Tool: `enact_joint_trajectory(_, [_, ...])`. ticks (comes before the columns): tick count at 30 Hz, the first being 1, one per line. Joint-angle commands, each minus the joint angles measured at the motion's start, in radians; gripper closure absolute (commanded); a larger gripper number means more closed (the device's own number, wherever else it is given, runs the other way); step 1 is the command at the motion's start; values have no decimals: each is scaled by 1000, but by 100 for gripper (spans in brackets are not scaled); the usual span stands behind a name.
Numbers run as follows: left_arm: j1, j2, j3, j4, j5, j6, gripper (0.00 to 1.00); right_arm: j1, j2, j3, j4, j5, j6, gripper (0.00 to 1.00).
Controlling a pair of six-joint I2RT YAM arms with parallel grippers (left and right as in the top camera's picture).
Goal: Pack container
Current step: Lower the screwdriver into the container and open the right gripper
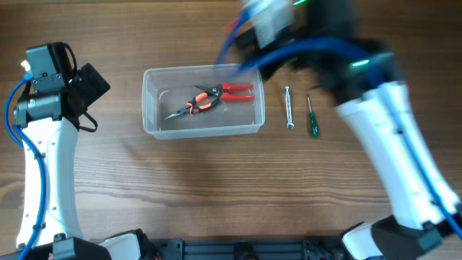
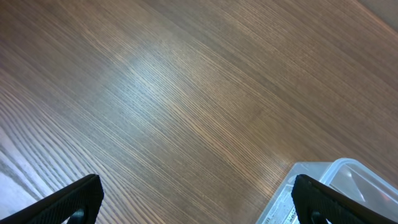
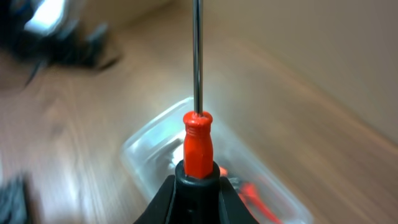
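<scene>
Next, my right gripper moves back and down into the container (image 1: 149, 101) to release the screwdriver by the container's near side, as its bare bottom shows beside the pliers.
The clear plastic container (image 1: 149, 101) sits at the table's middle back. Inside it lie black-and-orange pliers (image 1: 193, 105) and red-handled snips (image 1: 235, 90). My right gripper (image 3: 198, 186) is shut on a red-handled screwdriver (image 3: 198, 143), whose metal shaft points away from the camera, above the container (image 3: 146, 146). In the overhead view the right gripper (image 1: 266, 23) is blurred, above the container's far right corner. My left gripper (image 2: 199, 205) is open and empty over bare wood, just left of the container's corner (image 2: 339, 171); it also shows in the overhead view (image 1: 92, 84).
A silver tool (image 1: 288, 107) and a green-handled screwdriver (image 1: 312, 120) lie on the wood right of the container. The right arm (image 1: 393, 137) reaches across the right side of the table. The left arm (image 1: 43, 159) stands at the left edge.
</scene>
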Motion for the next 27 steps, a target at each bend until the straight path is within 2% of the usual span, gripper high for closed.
enact_joint_trajectory(1, [5, 4, -2, 2, 5, -2, 0, 157, 190, -29, -49, 173, -298, 96])
enact_joint_trajectory(7, [5, 4, -2, 2, 5, -2, 0, 240, 439, -29, -58, 210, -556, 96])
enact_joint_trajectory(13, [5, 4, -2, 2, 5, -2, 0, 240, 521, -29, -52, 103, -701, 96])
enact_joint_trajectory(26, [5, 4, -2, 2, 5, -2, 0, 243, 547, -30, 56, 83, -661, 96])
enact_joint_trajectory(27, [5, 4, -2, 2, 5, -2, 0, 243, 547, -30, 55, 88, -647, 87])
